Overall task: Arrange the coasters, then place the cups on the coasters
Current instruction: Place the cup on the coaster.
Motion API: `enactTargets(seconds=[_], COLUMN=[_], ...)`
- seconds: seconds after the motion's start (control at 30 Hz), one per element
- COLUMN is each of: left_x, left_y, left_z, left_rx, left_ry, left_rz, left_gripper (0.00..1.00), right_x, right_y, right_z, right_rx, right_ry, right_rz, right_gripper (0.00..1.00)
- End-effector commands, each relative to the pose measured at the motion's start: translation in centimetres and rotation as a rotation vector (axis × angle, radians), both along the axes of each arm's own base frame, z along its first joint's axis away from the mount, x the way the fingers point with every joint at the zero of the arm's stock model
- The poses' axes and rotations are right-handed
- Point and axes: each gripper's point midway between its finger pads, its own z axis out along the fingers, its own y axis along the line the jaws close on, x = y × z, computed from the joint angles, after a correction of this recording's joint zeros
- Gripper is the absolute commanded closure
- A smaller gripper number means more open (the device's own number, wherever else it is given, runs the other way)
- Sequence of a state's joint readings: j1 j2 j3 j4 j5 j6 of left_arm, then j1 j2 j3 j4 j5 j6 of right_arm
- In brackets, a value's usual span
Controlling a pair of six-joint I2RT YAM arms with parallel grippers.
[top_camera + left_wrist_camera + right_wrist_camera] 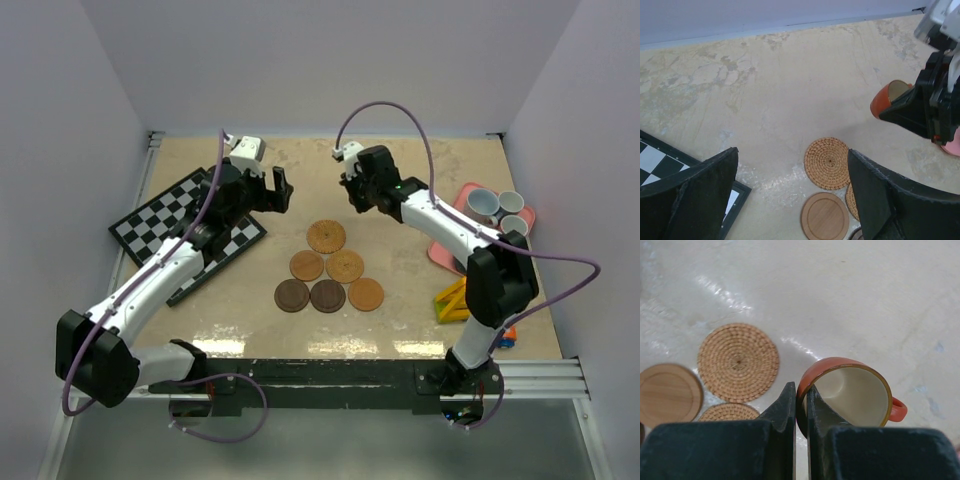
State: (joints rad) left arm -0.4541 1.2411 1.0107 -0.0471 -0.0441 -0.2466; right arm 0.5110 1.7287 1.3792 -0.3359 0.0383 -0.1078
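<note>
The right gripper shifts back over the woven top coaster [738, 362] next and lowers the cup onto its weave, since the coaster lies bare beside the held cup [850, 392].
Six coasters lie in a triangle at the table's middle: a woven tan one [326, 236] at the top, two tan ones [307, 265] [345, 266] below it, and two dark brown ones [292, 295] [328, 296] with an orange-tan one [366, 294] in the front row. My right gripper [801, 400] is shut on the wall of an orange-tan cup [850, 390], held tilted in the air above and right of the top coaster [738, 362]. My left gripper [792, 185] hangs open and empty, left of the coasters. Three pale cups [481, 203] stand on the pink tray [447, 258].
A black-and-white chessboard [185, 225] lies at the left under my left arm. A yellow frame-like object [452, 300] and a small blue-orange piece [508, 338] sit at the right front. White walls enclose the table on three sides.
</note>
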Motion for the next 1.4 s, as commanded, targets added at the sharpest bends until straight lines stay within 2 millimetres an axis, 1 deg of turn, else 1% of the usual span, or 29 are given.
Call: enactTargets(seconds=[0.0, 0.13, 0.2, 0.43, 0.53, 0.7, 0.87, 1.07, 1.2, 1.33, 1.37], left_x=[0.2, 0.1, 0.3, 1.0, 1.1, 1.0, 1.0, 0.9, 0.9, 1.0, 0.9], left_y=[1.6, 2.8, 3.4, 6.7, 7.5, 7.4, 7.4, 7.4, 7.4, 7.3, 7.4], left_z=[2.8, 3.4, 3.4, 4.2, 4.5, 4.7, 4.9, 5.0, 4.9, 4.9, 4.9], left_rx=[-0.002, 0.001, 0.003, -0.034, -0.035, -0.038, -0.039, -0.040, -0.040, -0.038, -0.038], left_ry=[-0.079, -0.100, -0.101, -0.110, -0.118, -0.122, -0.126, -0.129, -0.127, -0.128, -0.128], left_rz=[0.070, 0.120, 0.140, 0.228, 0.246, 0.240, 0.238, 0.238, 0.238, 0.236, 0.236], left_gripper=[0.05, 0.05, 0.04, 0.02, 0.02, 0.02, 0.02, 0.02, 0.02, 0.02, 0.02], right_x=[-1.1, -2.2, -2.5, -3.6, -3.7, -3.6, -4.0, -4.5, -4.4, -4.2, -4.1], right_y=[4.1, 6.6, 7.4, 10.2, 11.1, 11.5, 11.0, 10.6, 10.6, 10.4, 10.4], right_z=[0.4, -1.6, -2.7, -4.5, -5.1, -5.8, -6.9, -7.3, -7.6, -7.8, -7.7], right_rx=[-0.037, -0.102, -0.136, -0.174, -0.188, -0.201, -0.233, -0.240, -0.246, -0.256, -0.255], right_ry=[-0.018, 0.020, 0.036, 0.048, 0.044, 0.058, 0.087, 0.098, 0.100, 0.097, 0.093], right_rz=[0.200, 0.299, 0.329, 0.448, 0.490, 0.518, 0.521, 0.521, 0.517, 0.510, 0.509], right_gripper=[1.00, 1.00, 1.00, 1.00, 1.00, 1.00, 1.00, 1.00, 0.92, 0.79, 0.74])
